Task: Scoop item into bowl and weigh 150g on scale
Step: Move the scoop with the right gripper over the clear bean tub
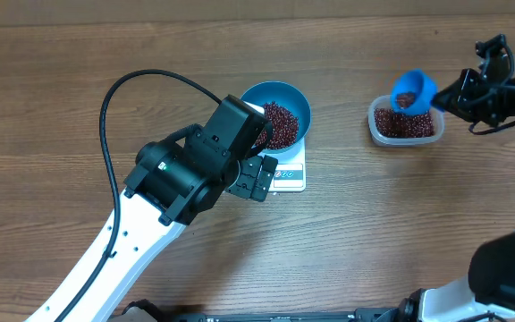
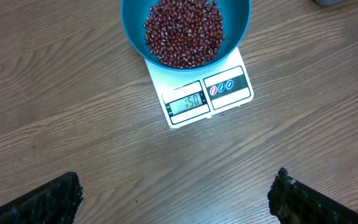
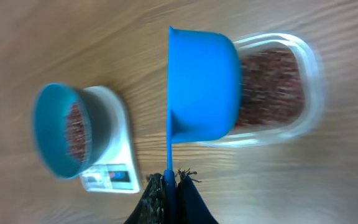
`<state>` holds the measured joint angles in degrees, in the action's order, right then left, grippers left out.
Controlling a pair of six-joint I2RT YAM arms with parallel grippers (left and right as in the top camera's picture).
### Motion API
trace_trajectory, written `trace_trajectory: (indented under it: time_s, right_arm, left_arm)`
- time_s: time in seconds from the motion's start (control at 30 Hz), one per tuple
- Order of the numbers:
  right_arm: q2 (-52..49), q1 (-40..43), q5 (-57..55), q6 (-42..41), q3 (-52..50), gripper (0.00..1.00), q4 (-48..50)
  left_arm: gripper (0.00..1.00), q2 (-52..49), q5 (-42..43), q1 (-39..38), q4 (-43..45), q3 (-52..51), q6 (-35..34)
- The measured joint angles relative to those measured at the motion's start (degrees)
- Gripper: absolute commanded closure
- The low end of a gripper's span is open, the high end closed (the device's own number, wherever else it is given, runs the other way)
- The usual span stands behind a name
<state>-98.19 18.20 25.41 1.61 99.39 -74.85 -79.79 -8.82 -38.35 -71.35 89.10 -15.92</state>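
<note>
My right gripper draws back next, lowers the scoop (image 1: 413, 91) onto the bare tabletop below, beside the scale, and releases it, since the target weight shows.
The teal bowl (image 1: 299, 100) stands on the white scale (image 1: 293, 175), holding a heap of dark red beans (image 1: 280, 125). In the left wrist view the bowl (image 2: 238, 18), its beans (image 2: 184, 31) and the scale (image 2: 157, 81) lie ahead, and the display reads 150. My left gripper (image 1: 256, 177) hovers just near the scale's front edge, open and empty (image 2: 178, 182). My right gripper (image 1: 447, 97) is shut on the handle (image 3: 168, 155) of a blue scoop (image 1: 413, 91), held over the clear tub (image 1: 405, 125). Some beans lie in the scoop.
The clear tub (image 3: 291, 81) at the right still holds beans. Seen from the right wrist, the bowl (image 3: 45, 124) and scale (image 3: 120, 134) lie to the scoop's left. A black cable (image 1: 105, 116) loops over the table left of the left arm.
</note>
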Motion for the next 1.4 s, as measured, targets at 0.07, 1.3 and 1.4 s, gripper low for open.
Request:
trace_trajectory:
  time_s: [0.07,1.3,1.4]
  right_arm:
    - [1.6,-1.14,-4.37,-1.36,0.0,0.96,-0.02]
    - [5.03,-22.45,-49.44,-8.76,0.0,0.96,-2.27]
    - [5.03,-22.99,-49.48,-8.74,0.0,0.96,-2.29]
  left_arm:
    - [0.01,0.0,0.0,0.0,0.02,0.0,0.0]
    - [0.0,0.0,-0.02,0.0,0.02,0.0,0.0]
    - [0.0,0.0,-0.02,0.0,0.04,0.0,0.0]
